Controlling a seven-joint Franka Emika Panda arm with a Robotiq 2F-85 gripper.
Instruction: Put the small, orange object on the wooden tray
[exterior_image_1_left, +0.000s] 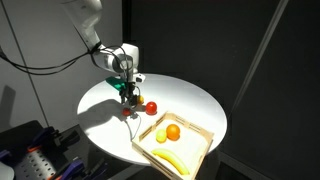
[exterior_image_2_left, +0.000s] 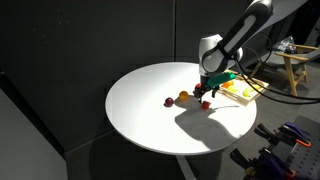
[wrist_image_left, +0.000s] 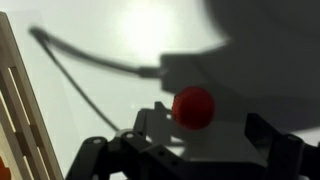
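I will lower my gripper a little and close it on the ball's sides, because the small red object (wrist_image_left: 193, 107) shows between my open fingers.
The small, orange object (wrist_image_left: 193, 107) is a tiny orange-red ball lying on the white table. In the wrist view it sits between my two dark fingertips. In both exterior views it shows just under the fingers (exterior_image_1_left: 127, 112) (exterior_image_2_left: 205, 103). My gripper (wrist_image_left: 205, 128) is open and empty, lowered over the ball (exterior_image_1_left: 129, 97) (exterior_image_2_left: 206, 94); the fingers do not touch it yet. The wooden tray (exterior_image_1_left: 200, 137) of pale wood lies at the table's edge. It also shows behind my gripper (exterior_image_2_left: 243, 97) and at the left edge of the wrist view (wrist_image_left: 18, 110).
The tray holds a big orange fruit (exterior_image_1_left: 173, 131), a yellow fruit (exterior_image_1_left: 162, 137) and a banana (exterior_image_1_left: 170, 160). A red ball (exterior_image_1_left: 151, 107) (exterior_image_2_left: 168, 102) and a yellower-orange ball (exterior_image_2_left: 183, 97) lie close beside my gripper. The round white table (exterior_image_1_left: 190, 100) drops off all round.
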